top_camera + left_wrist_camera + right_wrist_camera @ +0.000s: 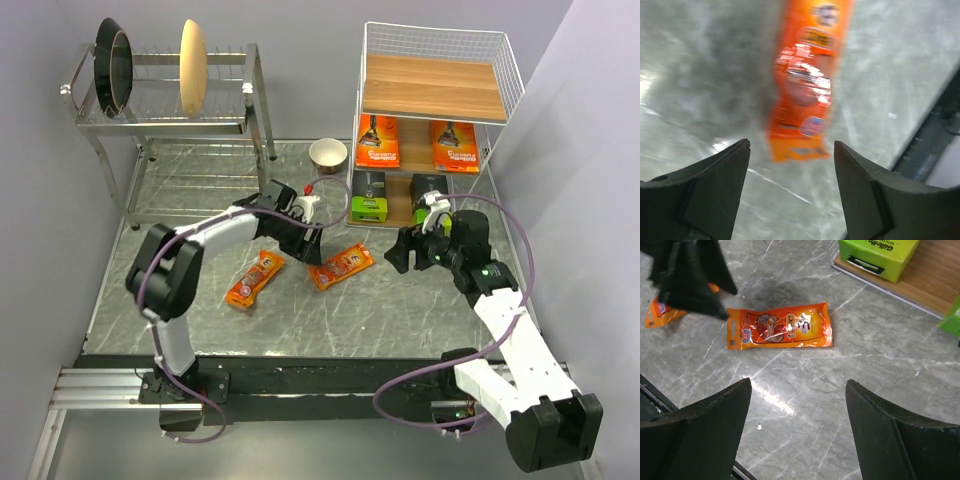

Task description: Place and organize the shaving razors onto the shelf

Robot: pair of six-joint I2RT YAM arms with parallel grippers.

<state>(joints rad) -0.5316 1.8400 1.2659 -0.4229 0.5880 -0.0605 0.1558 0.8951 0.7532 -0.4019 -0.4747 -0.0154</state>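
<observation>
Next, my left gripper moves down onto the holed end (318, 278) (798, 149) of the middle orange blister pack below it, since that end points between my open fingers.
Two narrow orange blister packs of shaving razors lie flat on the marble table, one (256, 278) on the left and one (341, 266) nearer the middle. My left gripper (311, 244) hovers between them, open and empty. In the left wrist view a blurred orange pack (802, 85) lies beyond the open gripper (791, 150). My right gripper (402, 250) is open in front of the shelf (436, 88). In its wrist view it (797, 387) holds nothing, short of the pack (780, 331). Two orange cards (378, 141) (454, 146) stand on the middle board. Grey-and-lime boxes (368, 196) (877, 255) sit on the bottom board.
A steel dish rack (170, 120) with plates stands at the back left. A white bowl (328, 153) sits on the table between the rack and the shelf. Grey walls close in on both sides, and a black rail (300, 375) runs along the table's near edge.
</observation>
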